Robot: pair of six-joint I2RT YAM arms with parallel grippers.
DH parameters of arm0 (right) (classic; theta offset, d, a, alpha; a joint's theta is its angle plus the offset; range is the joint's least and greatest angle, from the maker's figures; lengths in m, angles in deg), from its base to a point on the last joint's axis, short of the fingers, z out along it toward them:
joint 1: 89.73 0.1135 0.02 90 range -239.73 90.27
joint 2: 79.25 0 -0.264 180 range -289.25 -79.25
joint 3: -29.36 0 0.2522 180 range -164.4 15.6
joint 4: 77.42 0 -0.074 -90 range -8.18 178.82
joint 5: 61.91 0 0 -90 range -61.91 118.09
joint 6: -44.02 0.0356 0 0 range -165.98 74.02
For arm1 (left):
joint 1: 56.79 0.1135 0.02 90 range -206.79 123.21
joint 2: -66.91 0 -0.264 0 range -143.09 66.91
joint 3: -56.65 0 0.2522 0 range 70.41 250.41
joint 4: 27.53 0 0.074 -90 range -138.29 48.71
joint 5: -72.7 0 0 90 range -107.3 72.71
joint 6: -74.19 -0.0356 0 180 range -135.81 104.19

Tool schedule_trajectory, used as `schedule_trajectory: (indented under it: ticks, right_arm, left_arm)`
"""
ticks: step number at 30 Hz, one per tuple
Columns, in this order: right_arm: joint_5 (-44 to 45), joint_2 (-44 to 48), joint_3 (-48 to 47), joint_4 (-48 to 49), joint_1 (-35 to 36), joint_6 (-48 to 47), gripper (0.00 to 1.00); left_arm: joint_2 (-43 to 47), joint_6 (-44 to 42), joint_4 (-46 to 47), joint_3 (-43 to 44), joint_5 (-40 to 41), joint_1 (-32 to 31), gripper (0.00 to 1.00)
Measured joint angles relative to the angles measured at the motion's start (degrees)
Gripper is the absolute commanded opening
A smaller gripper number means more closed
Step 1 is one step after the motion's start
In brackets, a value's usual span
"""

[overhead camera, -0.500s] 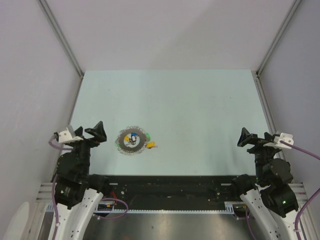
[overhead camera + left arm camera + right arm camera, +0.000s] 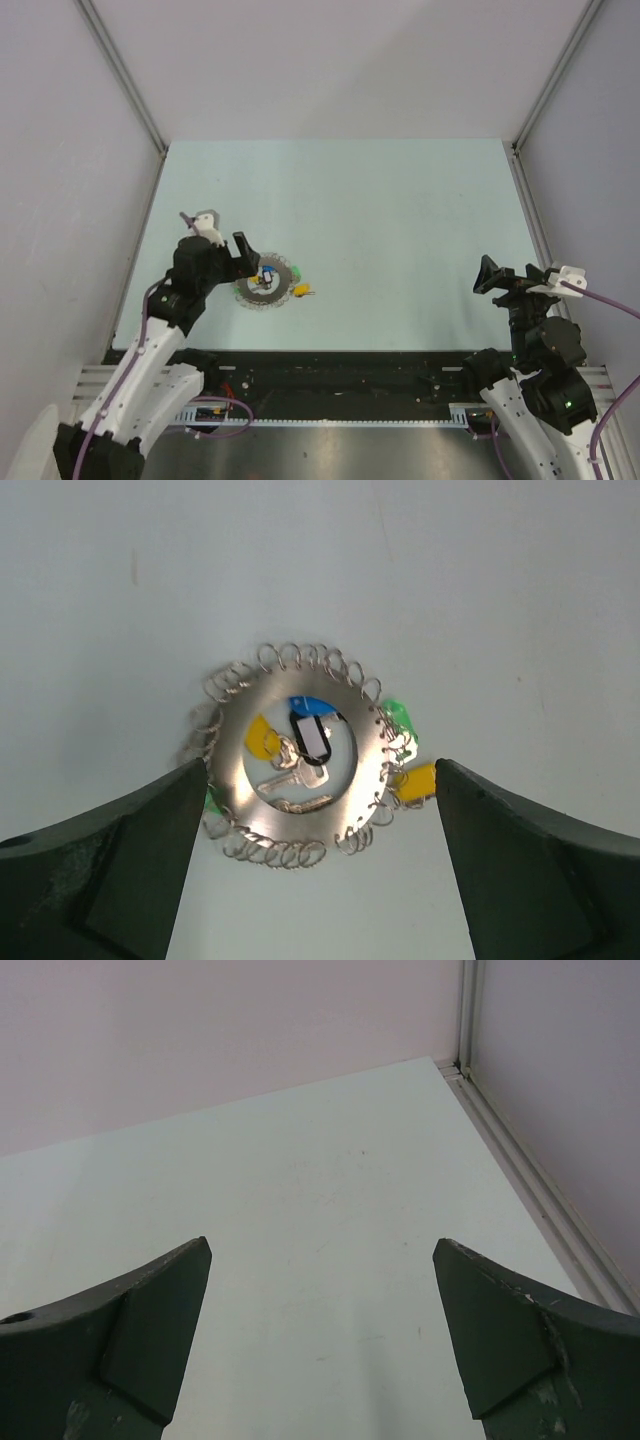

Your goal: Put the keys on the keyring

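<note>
I will next lower my left gripper across onto the keyring's rim by the outer yellow head, because this spot is below the gripper, to its right in the top view.
The keyring is a flat shiny metal disc with a wide hole and several small wire loops round its rim; it lies flat on the table. Inside the hole lie keys: a yellow head, a blue head and a white tag. At the rim sit a green head and a yellow one. My left gripper is open, its fingers on either side of the keyring and apart from it. My right gripper is open above bare table at the right.
Grey walls with metal rails close in the table on three sides. A table corner with a rail shows ahead of the right gripper. The black base bar runs along the near edge.
My left arm has swung forward and to the right from its rest place, bringing its open gripper over the keyring. The right arm has not moved.
</note>
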Motion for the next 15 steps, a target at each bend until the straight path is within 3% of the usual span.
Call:
schedule_trajectory:
  ticks: [12, 15]
  right_arm:
    - [-0.6, 0.0, 0.0, -0.5, 1.8, 0.3, 1.00]
    - [-0.5, 0.0, 0.0, -0.9, 2.4, 0.4, 1.00]
  left_arm:
    - [-25.3, 6.3, 4.4, 3.8, -1.5, -14.1, 1.00]
    - [-29.7, 6.8, 5.4, 4.8, -1.0, -15.6, 0.96]
